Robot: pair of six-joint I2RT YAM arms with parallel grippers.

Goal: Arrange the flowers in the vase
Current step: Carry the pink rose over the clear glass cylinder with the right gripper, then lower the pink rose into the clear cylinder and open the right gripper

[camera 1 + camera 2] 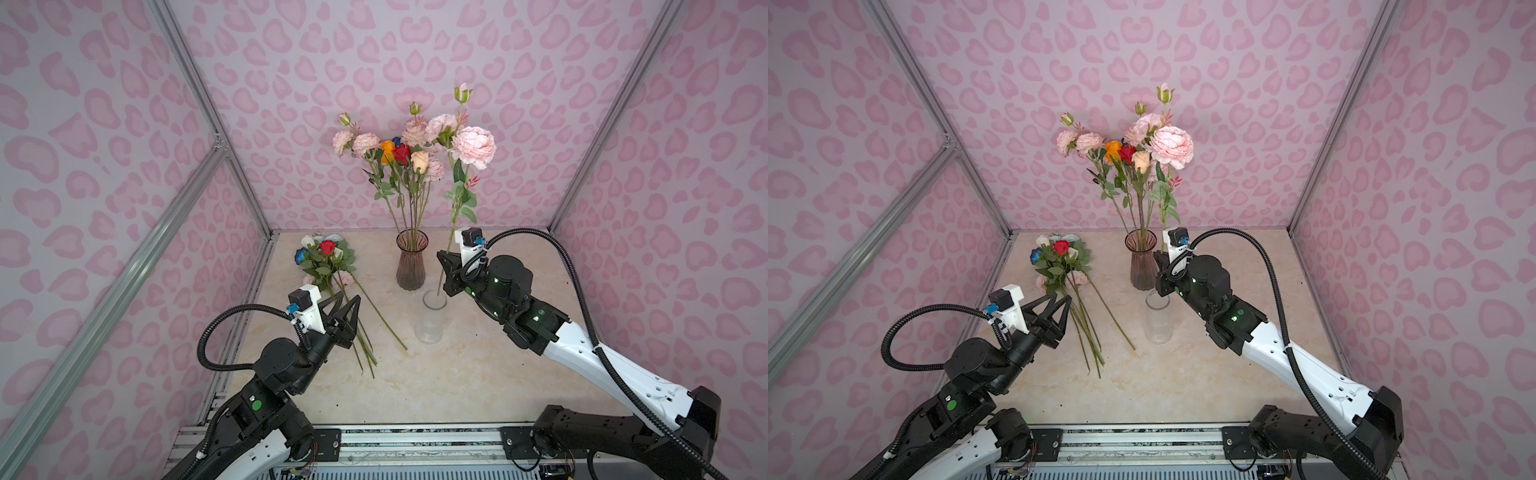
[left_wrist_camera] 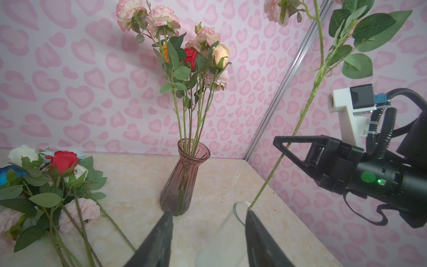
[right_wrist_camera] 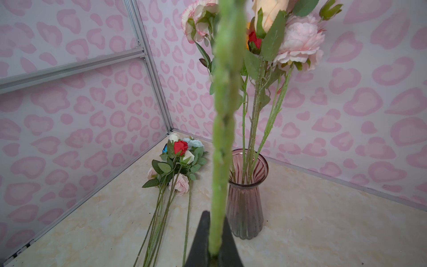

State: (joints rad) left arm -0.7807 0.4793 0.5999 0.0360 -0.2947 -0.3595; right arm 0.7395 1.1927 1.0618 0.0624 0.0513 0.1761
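Observation:
My right gripper holds the pale pink flower's stem. Next it needs to bring the stem down deeper into the clear vase's opening (image 1: 435, 299) below and let it go.
A ribbed pink vase (image 1: 411, 266) (image 1: 1143, 266) (image 2: 182, 180) (image 3: 245, 208) stands at the back middle with several flowers in it. In front of it is a clear glass vase (image 1: 431, 324) (image 1: 1158, 324) (image 2: 221, 242). My right gripper (image 1: 442, 259) (image 1: 1158, 259) (image 2: 277, 141) (image 3: 215, 222) is shut on the stem of a tall pale pink flower (image 1: 473, 145) (image 1: 1171, 145) (image 2: 307, 101) (image 3: 227, 92), whose lower end dips into the clear vase's mouth. Loose flowers (image 1: 328, 257) (image 1: 1059, 257) (image 2: 62, 161) (image 3: 180, 148) lie at the back left. Over their stems my left gripper (image 1: 350, 298) (image 1: 1061, 297) (image 2: 209, 213) hovers open and empty.
The beige marbled table (image 1: 478, 374) is boxed in by pink patterned walls with aluminium posts (image 1: 249, 187) at the back corners. A metal rail (image 1: 415, 440) runs along the front edge between the two arm bases.

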